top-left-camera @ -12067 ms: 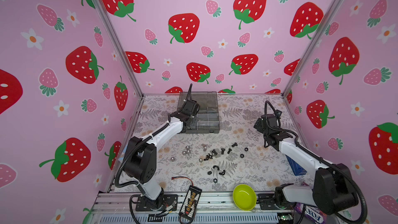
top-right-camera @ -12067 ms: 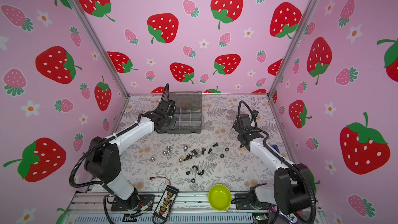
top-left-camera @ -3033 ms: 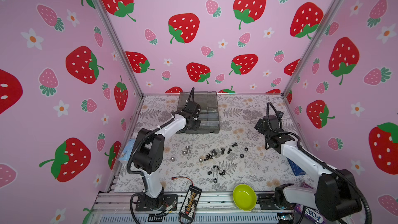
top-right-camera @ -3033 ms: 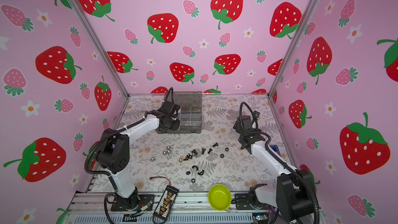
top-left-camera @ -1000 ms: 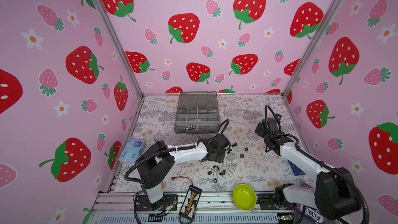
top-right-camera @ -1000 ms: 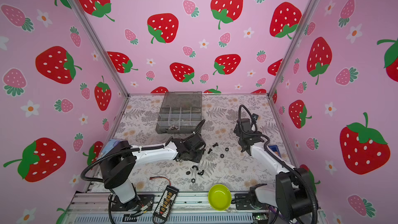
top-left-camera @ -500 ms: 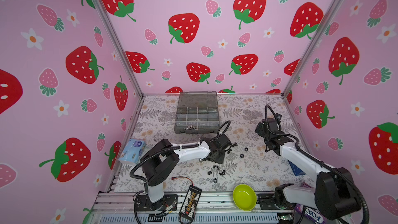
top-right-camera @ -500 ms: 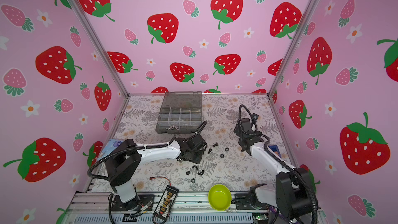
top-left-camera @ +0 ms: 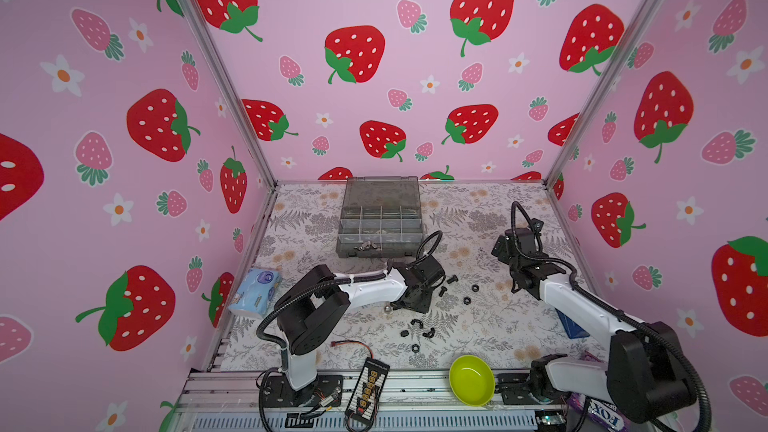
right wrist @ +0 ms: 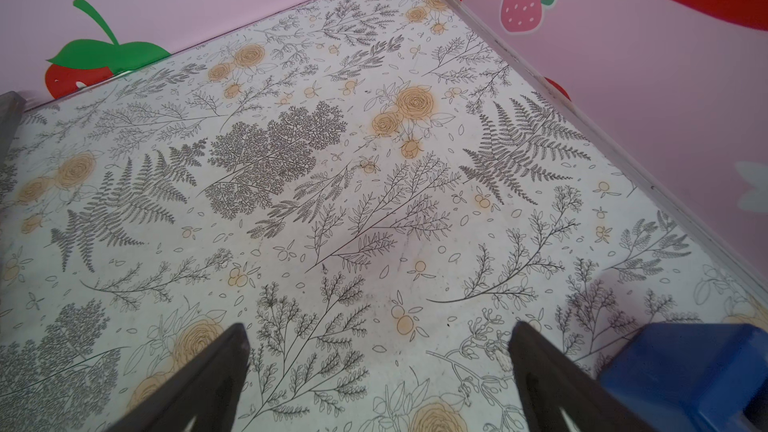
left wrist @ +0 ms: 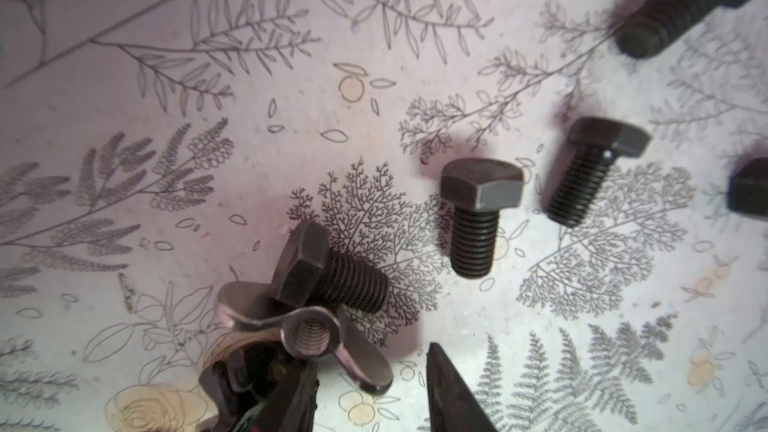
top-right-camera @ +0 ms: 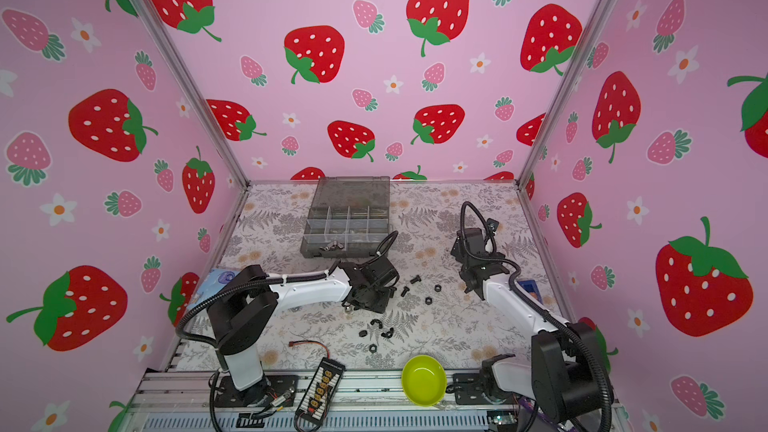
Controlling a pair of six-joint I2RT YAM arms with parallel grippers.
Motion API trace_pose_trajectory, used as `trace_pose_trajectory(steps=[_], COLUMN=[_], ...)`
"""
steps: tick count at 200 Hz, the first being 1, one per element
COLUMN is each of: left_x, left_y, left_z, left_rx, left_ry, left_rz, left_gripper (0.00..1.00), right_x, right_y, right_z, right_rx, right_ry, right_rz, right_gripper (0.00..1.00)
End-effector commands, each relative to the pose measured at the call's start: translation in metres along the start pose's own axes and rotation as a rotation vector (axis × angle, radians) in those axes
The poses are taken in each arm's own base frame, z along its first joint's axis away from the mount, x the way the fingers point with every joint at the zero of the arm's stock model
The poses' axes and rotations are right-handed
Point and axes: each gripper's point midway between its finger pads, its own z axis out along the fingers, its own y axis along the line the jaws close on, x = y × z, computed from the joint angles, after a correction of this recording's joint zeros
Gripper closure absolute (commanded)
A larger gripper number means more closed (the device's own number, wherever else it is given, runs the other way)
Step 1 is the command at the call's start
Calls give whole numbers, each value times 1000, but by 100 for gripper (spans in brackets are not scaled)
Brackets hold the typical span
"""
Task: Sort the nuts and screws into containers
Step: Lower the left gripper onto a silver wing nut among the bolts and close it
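Note:
The black screw rests against the other wing, so next my left gripper will ease a little lower and close on the bare wing of the silver (left wrist: 366, 364) wing nut.
The smoky-grey organizer box (top-left-camera: 380, 218) stands open at the back, and silver winged nuts (top-left-camera: 365, 247) lie in one of its front containers. Loose black screws (top-left-camera: 452, 279) and black nuts (top-left-camera: 474, 287) are scattered mid-mat. My left gripper (top-left-camera: 411, 305) hangs low over them. In the left wrist view it (left wrist: 371, 356) is open around one wing of a silver wing nut (left wrist: 307, 338). A black screw (left wrist: 328, 272) rests on that nut, and three more screws (left wrist: 478, 218) lie beyond. My right gripper (right wrist: 380, 326) is open wide over bare mat at the right (top-left-camera: 500, 249).
A lime-green bowl (top-left-camera: 471, 380) and a black connector board (top-left-camera: 368, 384) with a red-and-black wire sit at the front edge. A tissue pack (top-left-camera: 255, 292) lies at the left wall and a blue box (right wrist: 685, 371) beside the right arm. Pink walls enclose three sides.
The left gripper has come from the organizer box down to the loose pieces mid-mat. Over the last second it has barely shifted. The right arm has stayed put.

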Motion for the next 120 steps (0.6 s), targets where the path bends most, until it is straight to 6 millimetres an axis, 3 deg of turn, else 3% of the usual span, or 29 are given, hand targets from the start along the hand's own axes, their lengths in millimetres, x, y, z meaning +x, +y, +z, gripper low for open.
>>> trace_pose_trajectory(steps=[1,34,120], left_x=[-8,-6,-5], left_y=[6,10,18], left_z=[-1,0,0], left_rx=[-41,-57,-97], left_ry=[-9,3,12], left_rz=[-29,-38,-29], left_gripper=[55,60,86], right_x=[1,-3,-2], right_y=[-3,-3,-2], right_z=[1,0,1], right_rx=[17,16,16], right_ry=[-5,-12,-7], right_rz=[-14,-13,-10], right_gripper=[0,0,0])
